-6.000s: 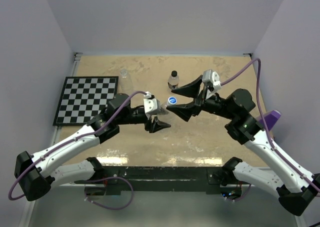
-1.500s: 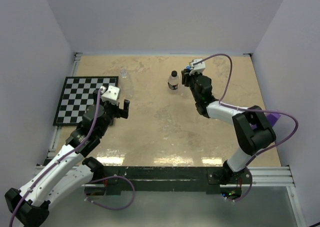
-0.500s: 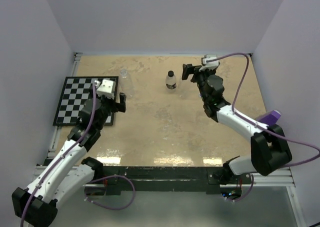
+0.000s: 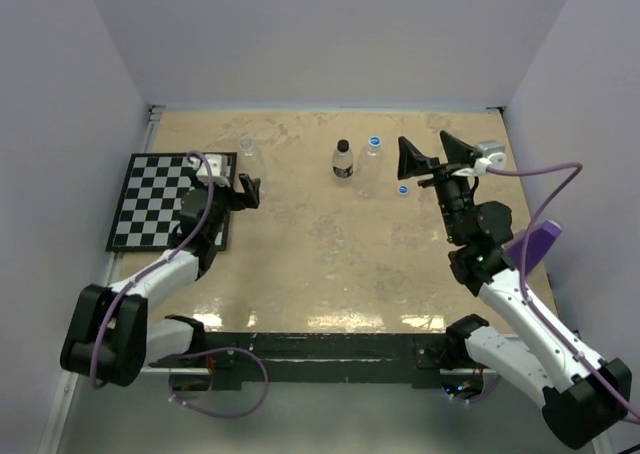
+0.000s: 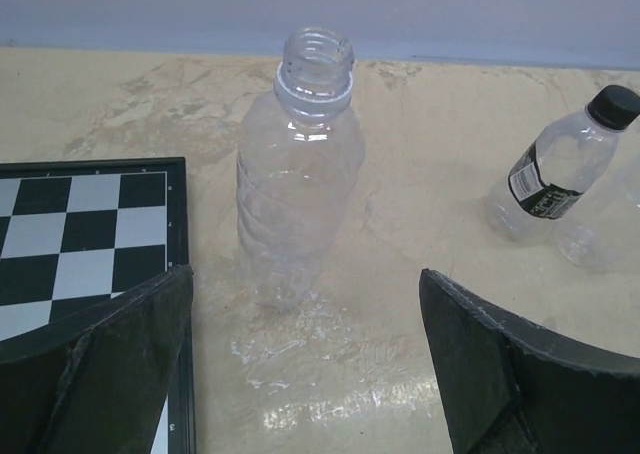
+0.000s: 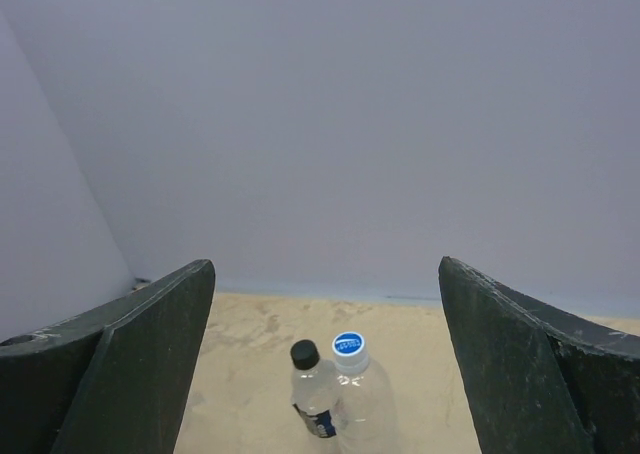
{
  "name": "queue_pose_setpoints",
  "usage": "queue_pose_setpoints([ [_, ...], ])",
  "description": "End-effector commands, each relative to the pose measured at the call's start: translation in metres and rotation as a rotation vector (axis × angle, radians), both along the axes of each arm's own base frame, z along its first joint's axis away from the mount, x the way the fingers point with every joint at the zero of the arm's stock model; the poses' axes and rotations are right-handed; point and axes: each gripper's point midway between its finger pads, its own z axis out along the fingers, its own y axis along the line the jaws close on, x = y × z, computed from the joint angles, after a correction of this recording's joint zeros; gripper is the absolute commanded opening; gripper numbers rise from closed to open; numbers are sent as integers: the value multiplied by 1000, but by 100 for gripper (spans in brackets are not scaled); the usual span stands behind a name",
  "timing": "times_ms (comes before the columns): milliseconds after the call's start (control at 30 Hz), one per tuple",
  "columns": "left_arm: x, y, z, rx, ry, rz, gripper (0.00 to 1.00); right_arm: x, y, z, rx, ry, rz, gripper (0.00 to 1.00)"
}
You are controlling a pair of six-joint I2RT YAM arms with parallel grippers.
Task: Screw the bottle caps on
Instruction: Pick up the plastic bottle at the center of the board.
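Note:
The uncapped bottle still has an open neck and stands outward of the open fingers. My left gripper moves outward around the bottle's upper body [image 4: 250, 160] [image 5: 301, 159] next and closes.
Three clear bottles stand at the back of the table. The left bottle [image 4: 247, 154] [image 5: 300, 164] has an open neck with no cap. My left gripper [image 4: 240, 190] [image 5: 305, 274] is open just in front of it, one finger to each side, touching nothing. The middle bottle [image 4: 343, 162] [image 5: 553, 179] [image 6: 318, 399] wears a black cap [image 6: 304, 354]. Touching it on the right, a bottle [image 4: 372, 164] [image 6: 368, 404] carries a blue cap [image 4: 375, 141] [image 6: 348, 344]. A loose blue cap [image 4: 403, 189] lies on the table. My right gripper [image 4: 432, 155] [image 6: 325, 274] is open, raised to the right of the capped pair.
A black-and-white checkerboard mat [image 4: 165, 199] [image 5: 80, 234] lies at the left, under the left arm. A purple object [image 4: 536, 241] sits at the table's right edge. Grey walls close in the back and both sides.
My right gripper has opened and drawn back to the right, leaving the blue-capped bottle set down beside the black-capped one and uncovering the loose blue cap. My left arm has moved closer to the uncapped bottle.

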Motion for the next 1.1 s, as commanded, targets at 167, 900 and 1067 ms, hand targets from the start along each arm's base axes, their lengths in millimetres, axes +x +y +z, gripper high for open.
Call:
queue_pose_setpoints([
  [167, 37, -9, 32, 27, -320, -28, 97, -38, -3, -6, 13, 1, 87, 98],
  [900, 109, -18, 0, -6, -339, -59, 66, -54, -10, 8, -71, -11, 76, 99],
  [1067, 96, -29, 12, 20, -376, -147, 53, -60, 1, 14, -114, -28, 136, 98],
])
